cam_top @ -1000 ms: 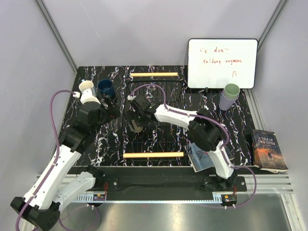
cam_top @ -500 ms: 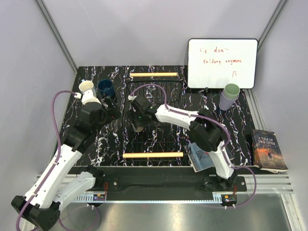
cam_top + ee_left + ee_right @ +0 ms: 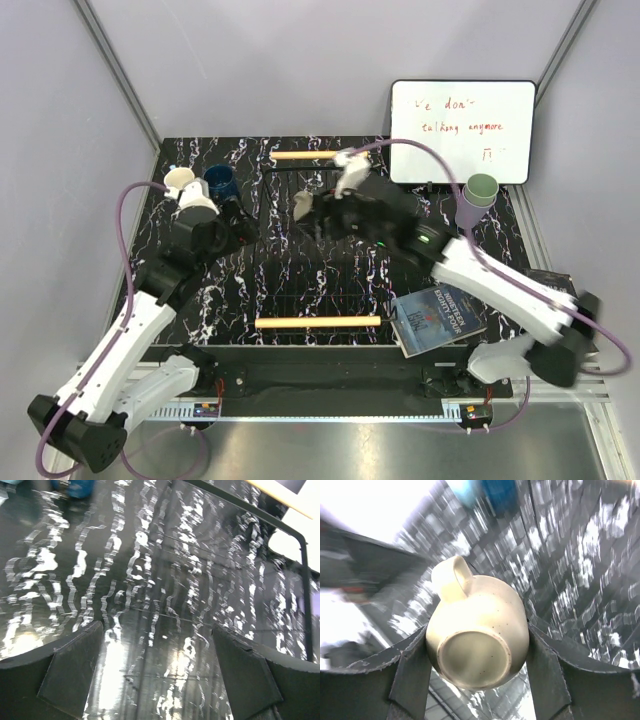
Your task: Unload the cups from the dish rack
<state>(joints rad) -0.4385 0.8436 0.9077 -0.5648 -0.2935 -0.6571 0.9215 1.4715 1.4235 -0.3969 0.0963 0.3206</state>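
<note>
Next, my left gripper will swing to the right in the top view and turn onto the beige mug's rim end (image 3: 300, 208), since the right gripper leaves that end of the mug free.
My right gripper (image 3: 310, 212) (image 3: 477, 672) is shut on the beige handled mug (image 3: 302, 206) (image 3: 479, 630), held over the back left part of the dish rack (image 3: 330, 290). The mug's base faces the wrist camera and its handle points toward the upper left of that view. The rack's wooden handles lie at the back (image 3: 320, 155) and the front (image 3: 318, 322). Left of the rack stand the dark navy mug (image 3: 218, 181) (image 3: 499, 494) and the light blue mug (image 3: 178, 180) (image 3: 466, 491). My left gripper (image 3: 240, 228) (image 3: 157, 630) hangs open and empty beside them. A pale green tumbler (image 3: 482, 188) sits stacked in a lavender tumbler (image 3: 467, 214) at the right.
A whiteboard (image 3: 462, 130) leans at the back right. A blue book (image 3: 437, 318) lies by the rack's front right corner, and a second book (image 3: 562, 312) lies at the table's right edge. The rack's black frame (image 3: 301, 580) shows in the left wrist view.
My right gripper closed on the beige mug low in the rack, then lifted it up and toward the back, with the arm swinging out to the right. The left arm barely moved.
</note>
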